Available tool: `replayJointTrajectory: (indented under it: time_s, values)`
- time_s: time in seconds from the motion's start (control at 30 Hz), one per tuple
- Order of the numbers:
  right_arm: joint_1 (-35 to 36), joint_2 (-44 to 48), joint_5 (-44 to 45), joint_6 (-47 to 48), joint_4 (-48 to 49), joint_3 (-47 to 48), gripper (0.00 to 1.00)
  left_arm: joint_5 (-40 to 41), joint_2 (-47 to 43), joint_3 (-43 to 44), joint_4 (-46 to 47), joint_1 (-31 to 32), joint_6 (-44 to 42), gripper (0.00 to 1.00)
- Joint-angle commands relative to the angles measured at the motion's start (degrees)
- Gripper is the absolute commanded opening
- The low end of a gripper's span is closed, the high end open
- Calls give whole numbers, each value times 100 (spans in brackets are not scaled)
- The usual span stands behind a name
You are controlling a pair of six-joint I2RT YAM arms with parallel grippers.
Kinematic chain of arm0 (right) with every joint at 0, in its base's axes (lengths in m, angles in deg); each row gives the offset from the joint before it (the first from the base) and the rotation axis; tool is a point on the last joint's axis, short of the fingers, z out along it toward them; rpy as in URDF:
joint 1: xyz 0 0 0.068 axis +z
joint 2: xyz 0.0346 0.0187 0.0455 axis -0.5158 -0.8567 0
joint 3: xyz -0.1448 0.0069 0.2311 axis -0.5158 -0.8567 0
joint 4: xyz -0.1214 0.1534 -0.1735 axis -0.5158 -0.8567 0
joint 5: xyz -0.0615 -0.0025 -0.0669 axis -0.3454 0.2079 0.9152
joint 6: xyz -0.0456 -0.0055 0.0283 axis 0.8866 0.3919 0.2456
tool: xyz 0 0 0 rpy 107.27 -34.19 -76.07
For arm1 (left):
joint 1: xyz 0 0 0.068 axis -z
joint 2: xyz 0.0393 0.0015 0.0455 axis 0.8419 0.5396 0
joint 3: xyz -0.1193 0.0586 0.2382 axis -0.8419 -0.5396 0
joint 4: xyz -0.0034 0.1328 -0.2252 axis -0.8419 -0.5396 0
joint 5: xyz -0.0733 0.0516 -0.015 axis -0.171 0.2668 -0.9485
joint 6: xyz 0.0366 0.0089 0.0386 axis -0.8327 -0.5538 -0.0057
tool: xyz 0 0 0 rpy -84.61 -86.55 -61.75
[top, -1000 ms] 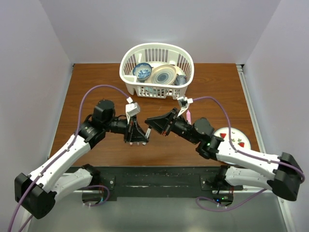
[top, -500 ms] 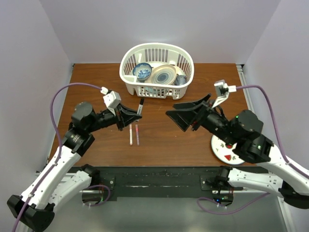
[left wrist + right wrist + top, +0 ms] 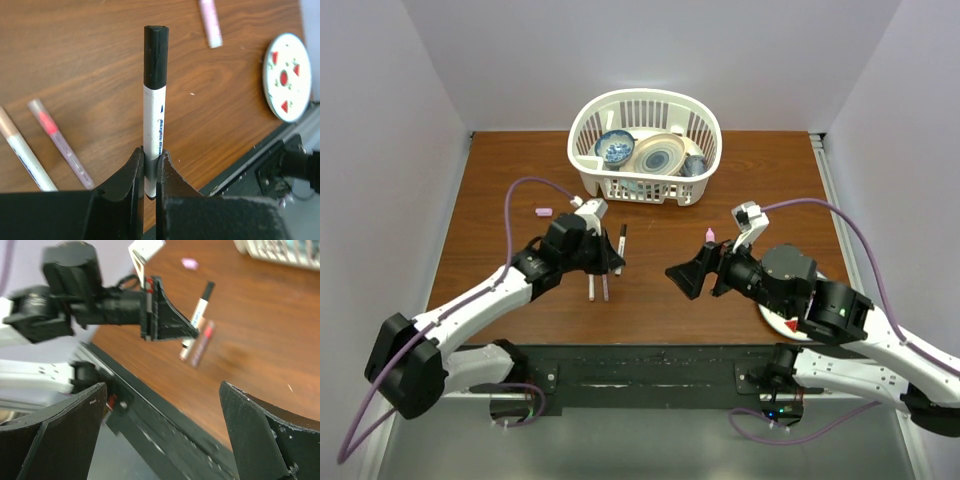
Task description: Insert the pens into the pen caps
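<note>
My left gripper is above bare tabletop beside the pink-maroon pen, where there is room for another pen. Next it needs to lower the white pen there and let go of it.
My left gripper point(image 3: 608, 260) point(image 3: 150, 161) is shut on a white pen with a black end point(image 3: 622, 239) point(image 3: 154, 100), holding it by its lower part above the table. Two more pens, one white point(image 3: 590, 290) point(image 3: 22, 156) and one pink-maroon point(image 3: 605, 288) point(image 3: 60, 146), lie side by side just below it. A lilac-pink highlighter point(image 3: 710, 234) point(image 3: 210, 22) lies by my right arm, partly hidden. A small pink pen cap point(image 3: 543, 212) point(image 3: 189, 263) rests at the left. My right gripper point(image 3: 692, 279) point(image 3: 162, 386) is wide open and empty, facing the left gripper.
A white basket point(image 3: 706, 175) with bowls and plates stands at the back centre. A white plate with red marks point(image 3: 782, 322) point(image 3: 300, 65) lies under my right arm. The black mounting rail point(image 3: 650, 365) runs along the near edge.
The right gripper opened wide and drew back to the right. My left arm moved from the centre to the left, then back beside the lying pens, still holding the black-ended pen.
</note>
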Motion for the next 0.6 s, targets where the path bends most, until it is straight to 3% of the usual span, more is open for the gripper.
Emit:
replayJointTrajectory:
  time_s: [0.0, 0.27, 0.57]
  values:
    - [12, 152, 573, -394, -1149, 115, 99, 1425, 406, -12, 63, 357, 1233, 0]
    - [12, 608, 1294, -780, -1641, -131, 99, 2146, 1373, -12, 230, 1043, 1999, 0]
    - [12, 557, 978, -930, -1746, -378, 99, 2507, 1848, -205, 406, 1246, 2430, 8]
